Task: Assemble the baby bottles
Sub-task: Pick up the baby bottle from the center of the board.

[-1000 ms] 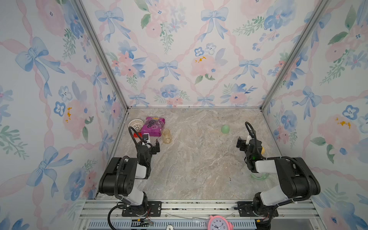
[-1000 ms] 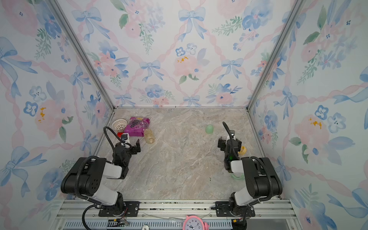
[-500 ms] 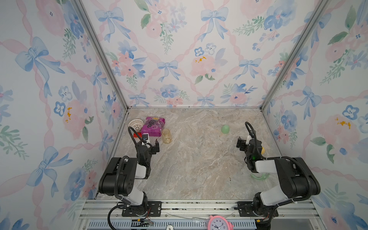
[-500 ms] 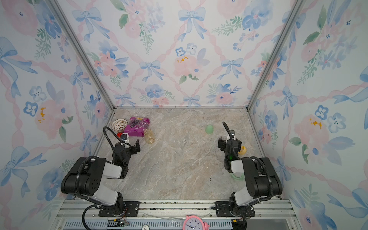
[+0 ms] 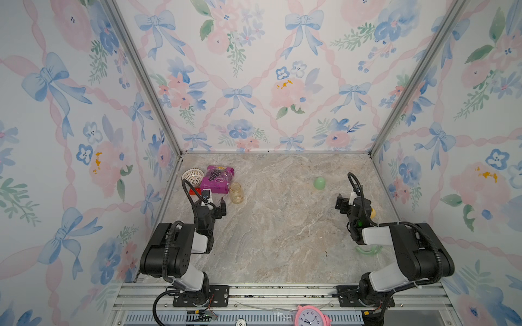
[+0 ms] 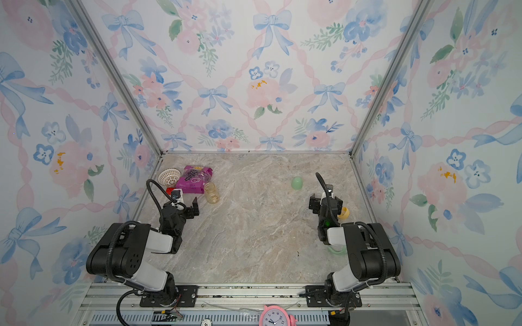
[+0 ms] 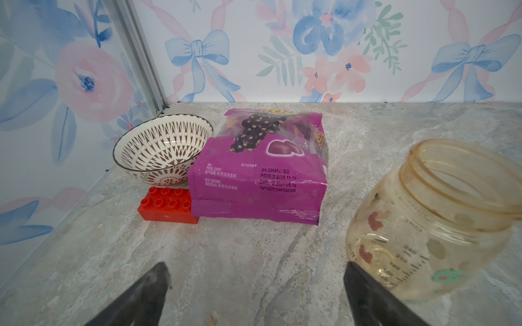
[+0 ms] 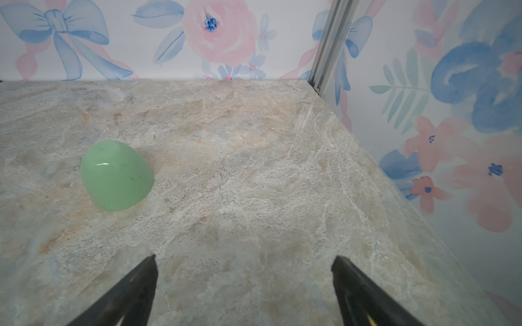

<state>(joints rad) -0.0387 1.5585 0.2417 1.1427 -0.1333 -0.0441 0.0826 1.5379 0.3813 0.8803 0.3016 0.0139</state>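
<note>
I need to raise my left gripper and move it outward over the body of the jar, then point it down and lower it astride its open rim [image 7: 465, 175], because the jar [image 7: 432, 225] is standing upright.
The baby bottles lie in parts on the marble floor. The clear amber jar body [image 5: 236, 192] [image 6: 211, 193] stands upright just beyond and right of my left gripper [image 5: 216, 207] [image 7: 255, 266], which is open and empty; one fingertip is close beside the jar [image 7: 432, 225]. The pale green dome cap [image 5: 319, 183] [image 8: 116, 175] sits ahead and left of my right gripper [image 5: 351, 204] [image 8: 244, 258], also open and empty. The yellow collar [image 6: 344, 213] peeks out beside the right wrist. Under the right arm lies the pale green handled ring [image 5: 368, 250], partly hidden.
A white patterned bowl [image 7: 162, 149], a purple snack packet [image 7: 260, 169] and a red toy brick [image 7: 165, 207] crowd the far left corner beside the jar. Floral walls close in three sides. A pink clock [image 5: 310, 314] sits on the front rail.
</note>
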